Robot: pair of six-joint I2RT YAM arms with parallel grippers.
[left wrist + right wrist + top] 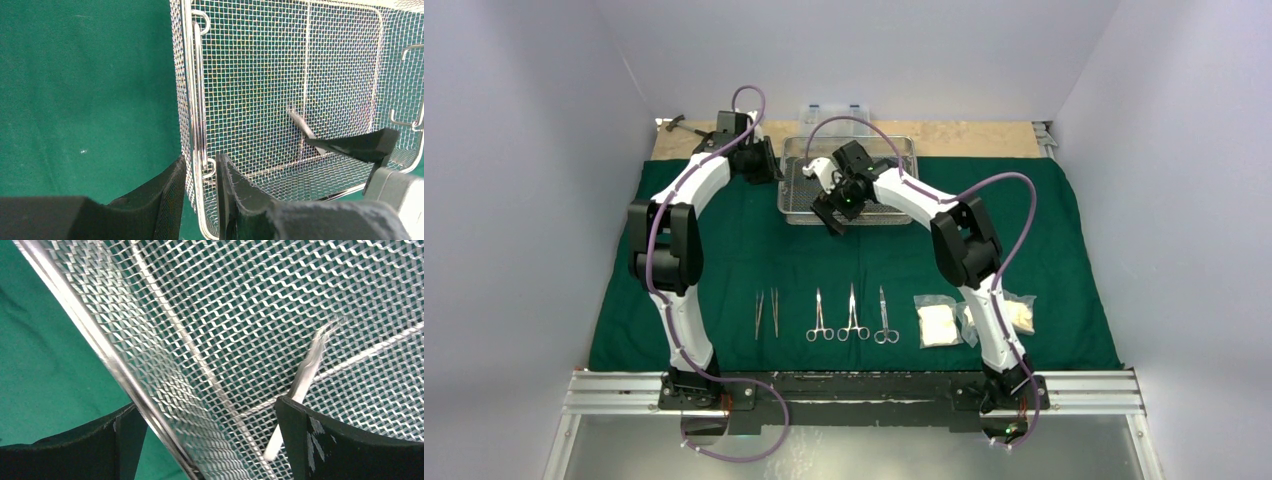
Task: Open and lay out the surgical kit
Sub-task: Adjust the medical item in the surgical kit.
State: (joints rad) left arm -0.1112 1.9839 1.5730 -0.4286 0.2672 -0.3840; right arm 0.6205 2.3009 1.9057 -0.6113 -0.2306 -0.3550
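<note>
My right gripper needs to lift across the front side of the tray next, turn and come down astride the tweezers, since the tweezers' middle is inside that side, to the right in the wrist view.
The dark green cloth [724, 250] lies spread flat. The wire-mesh tray [894, 205] stands at its back middle. My left gripper [769, 165] is open over the tray's left end wall [192, 100] by its handle, one finger outside and one inside [202, 165]. My right gripper [829, 215] is open and straddles the tray's front wall [207, 412]. Its inner finger [320, 440] is beside tweezers [305, 375] lying in the tray; they also show in the left wrist view [300, 125]. Two tweezers [766, 312], three scissors-like instruments [852, 315] and gauze packets [939, 322] lie in a row near the front.
A clear plastic box [832, 112] sits behind the tray on the bare wood strip. A small hammer [679, 123] lies at the back left corner. White walls enclose the table on three sides. A metal rail [854, 392] runs along the near edge.
</note>
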